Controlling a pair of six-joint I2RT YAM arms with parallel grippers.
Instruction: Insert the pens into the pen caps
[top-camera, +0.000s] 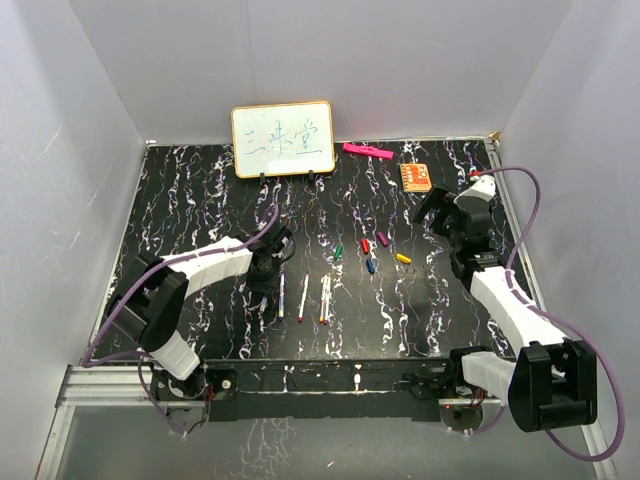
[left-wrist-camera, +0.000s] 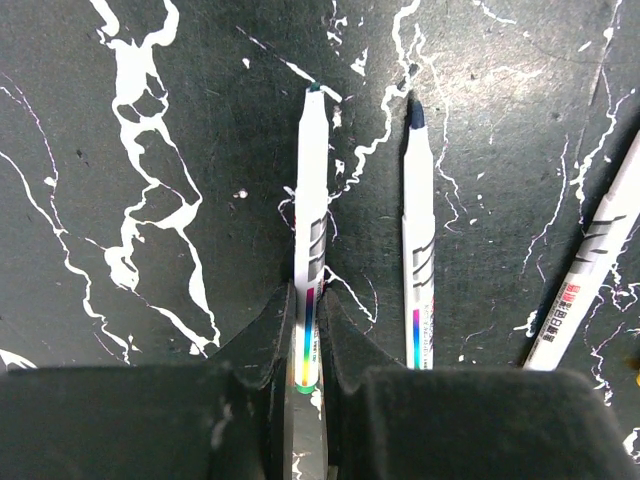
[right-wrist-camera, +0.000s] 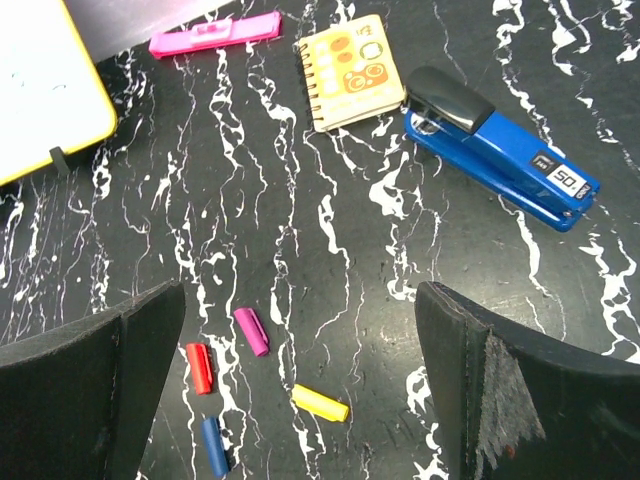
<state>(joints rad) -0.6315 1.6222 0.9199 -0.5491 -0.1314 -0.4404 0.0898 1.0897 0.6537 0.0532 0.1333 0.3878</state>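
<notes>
The right gripper swings to the left in the top view next and lowers onto the green cap (top-camera: 338, 251), since that cap matches the held pen's green tip.
My left gripper (top-camera: 276, 272) (left-wrist-camera: 308, 305) is shut on the near end of a white pen with a green tip (left-wrist-camera: 311, 200), which lies low on the table. A second pen with a dark blue tip (left-wrist-camera: 418, 250) lies just right of it, and a third (left-wrist-camera: 590, 270) is angled at the far right. In the top view the pens (top-camera: 304, 297) lie in a row. The caps lie mid-table: green (top-camera: 339, 250), red (right-wrist-camera: 200, 367), purple (right-wrist-camera: 251, 331), blue (right-wrist-camera: 213, 445), yellow (right-wrist-camera: 320, 403). My right gripper (top-camera: 437, 212) (right-wrist-camera: 300, 390) is open wide and empty, above and to the right of the caps.
A whiteboard (top-camera: 283, 139) stands at the back. A pink bar (right-wrist-camera: 215, 33), a small spiral notebook (right-wrist-camera: 352, 72) and a blue stapler (right-wrist-camera: 500, 145) lie at the back right. White walls enclose the black marbled table (top-camera: 200, 200).
</notes>
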